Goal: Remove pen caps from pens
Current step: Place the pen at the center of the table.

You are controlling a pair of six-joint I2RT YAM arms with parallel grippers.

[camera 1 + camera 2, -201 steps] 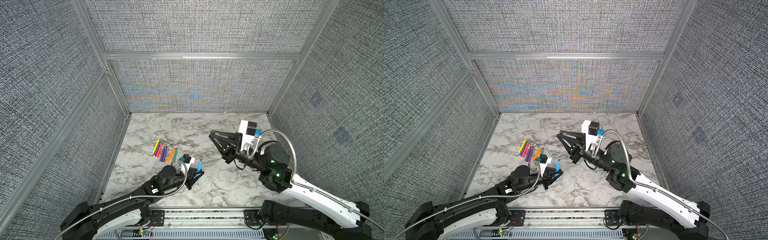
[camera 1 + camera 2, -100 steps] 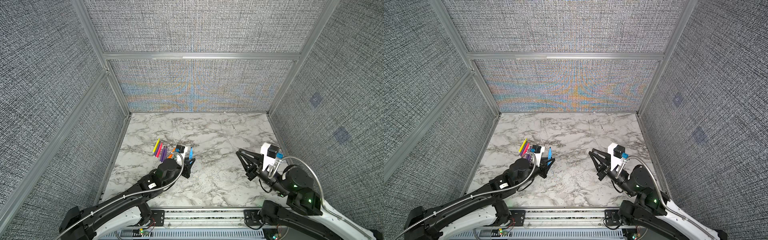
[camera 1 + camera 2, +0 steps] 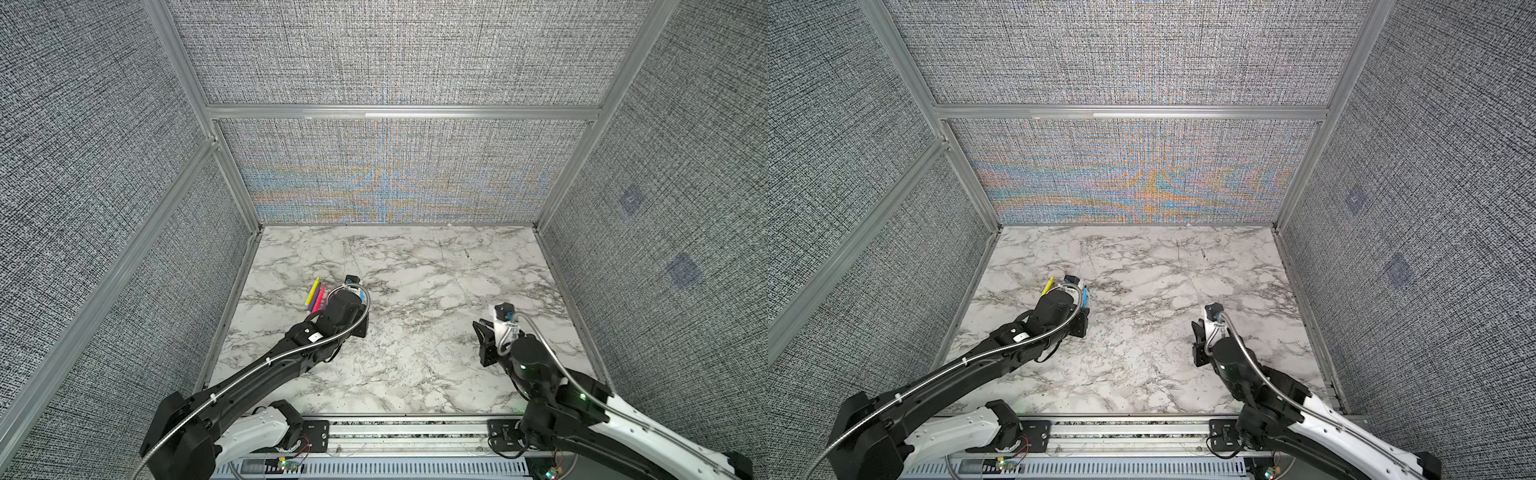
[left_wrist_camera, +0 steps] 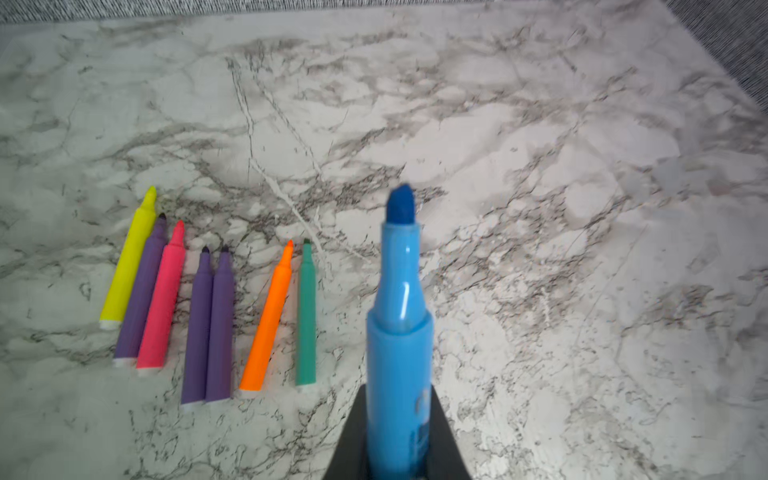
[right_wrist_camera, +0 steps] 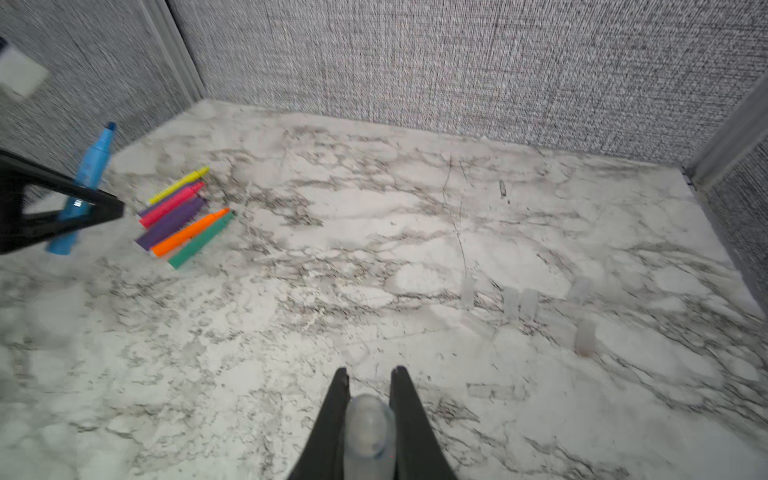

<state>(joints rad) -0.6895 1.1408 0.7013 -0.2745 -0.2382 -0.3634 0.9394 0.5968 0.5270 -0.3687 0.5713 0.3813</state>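
Observation:
I should next lower my left gripper to the marble (image 4: 349, 357) beside the green pen and let go of the blue pen's body, because the blue pen's tip is bare like the tips of the pens in the row.
In the left wrist view my left gripper (image 4: 398, 390) is shut on the barrel of a blue pen (image 4: 399, 332), whose dark blue tip is bare. To one side, several uncapped pens lie in a row on the marble: yellow (image 4: 129, 257), pink (image 4: 164, 299), purple (image 4: 201, 328), orange (image 4: 270, 320) and green (image 4: 306, 316). My right gripper (image 5: 369, 372) is shut on a clear pen cap (image 5: 368, 432) low over the right front of the table. Several loose clear pen caps (image 5: 511, 303) stand or lie just beyond it. In a top view the row of pens (image 3: 316, 293) shows beside the left wrist.
Grey fabric walls with metal posts (image 3: 249, 216) close in the marble table (image 3: 415, 291) on three sides. A metal rail (image 3: 407, 432) runs along the front edge. The left wall stands close to the pen row.
My right arm has drawn back from the middle to the right front with the cap. My left arm has carried the blue pen back and left, up to the row of pens.

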